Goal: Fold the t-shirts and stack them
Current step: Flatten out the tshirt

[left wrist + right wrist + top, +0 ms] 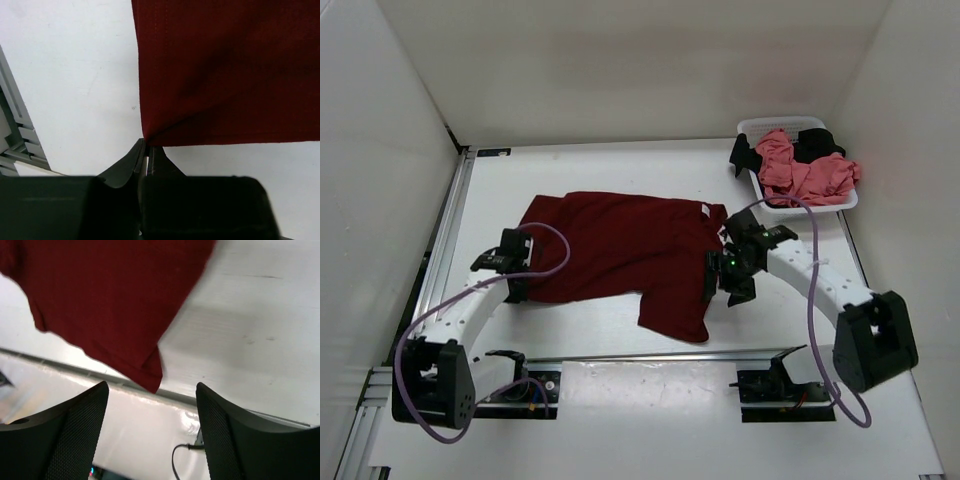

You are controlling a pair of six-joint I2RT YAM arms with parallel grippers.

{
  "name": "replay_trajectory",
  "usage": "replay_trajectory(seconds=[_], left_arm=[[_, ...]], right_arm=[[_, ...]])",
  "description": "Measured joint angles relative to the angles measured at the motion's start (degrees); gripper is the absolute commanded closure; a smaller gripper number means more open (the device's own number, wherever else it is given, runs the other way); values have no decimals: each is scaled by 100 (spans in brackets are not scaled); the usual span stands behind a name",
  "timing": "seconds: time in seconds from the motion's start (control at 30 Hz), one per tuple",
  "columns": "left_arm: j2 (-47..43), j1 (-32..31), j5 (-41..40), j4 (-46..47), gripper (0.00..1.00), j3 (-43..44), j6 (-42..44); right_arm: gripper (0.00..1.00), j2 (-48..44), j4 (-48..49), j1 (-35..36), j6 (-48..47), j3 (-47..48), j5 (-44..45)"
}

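The near corner of the t-shirt's sleeve points between my open fingers. My right gripper should next go back and down onto the sleeve's edge by the sleeve's near corner [706, 325] [154, 366].
The dark maroon t-shirt [620, 245] lies spread flat mid-table, one sleeve reaching toward the front edge. My left gripper [518, 290] is at its near left corner. In the left wrist view the gripper [148, 145] is shut on that corner of the cloth [225, 70], which puckers at the tips. My right gripper [712, 280] is open beside the shirt's right side. In the right wrist view the gripper [152, 390] is empty, with the maroon cloth [100, 295] just beyond its fingers. The salmon pink t-shirt [810, 175] and the black t-shirt [820, 140] lie crumpled in the basket.
A white perforated basket [770, 125] stands at the back right. A metal rail [650, 358] runs along the table's front edge, another [450, 230] along the left side. White walls close in the left, back and right.
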Motion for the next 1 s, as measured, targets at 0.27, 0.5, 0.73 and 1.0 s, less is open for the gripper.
replay_trajectory(seconds=[0.27, 0.5, 0.73, 1.0], left_arm=[[-549, 0, 155, -109, 90, -105, 0], [-785, 7, 160, -256, 90, -122, 0], [-1010, 9, 155, -378, 90, -140, 0], [-1303, 9, 136, -557, 90, -138, -2]], right_arm=[[18, -1425, 442, 787, 1287, -1318, 496], [36, -621, 1451, 1346, 2184, -1683, 570], [65, -160, 2302, 1427, 2898, -1847, 280], [91, -369, 2837, 1469, 3379, -2262, -90]])
